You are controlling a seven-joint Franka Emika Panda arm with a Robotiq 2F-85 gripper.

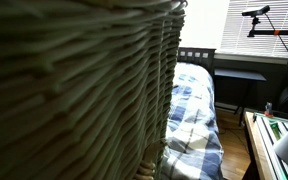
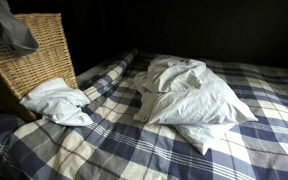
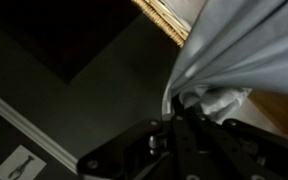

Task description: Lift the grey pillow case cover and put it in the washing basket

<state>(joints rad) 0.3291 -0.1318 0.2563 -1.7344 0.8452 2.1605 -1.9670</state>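
Next I need to lower my gripper's fingers toward the basket's woven rim (image 2: 42, 15) below and release the grey cover (image 2: 6, 30), since the cover already drapes over the basket.
The grey pillow case cover (image 2: 6, 30) hangs at the top left of an exterior view, draped over the open top of the wicker washing basket (image 2: 39, 60). The gripper is out of frame there. In the wrist view my gripper (image 3: 189, 112) is shut on a bunch of the grey cover (image 3: 234, 50), which hangs from the jaws. The basket's woven rim (image 3: 166, 20) shows just beyond the cloth. In an exterior view the basket's wall (image 1: 74, 90) fills most of the picture and hides the gripper and the cover.
The bed with a blue plaid cover (image 2: 184, 150) holds a large white pillow (image 2: 199, 100) and a smaller crumpled white cloth (image 2: 56, 102) next to the basket. A desk edge (image 1: 259, 140) stands beside the bed (image 1: 194, 110).
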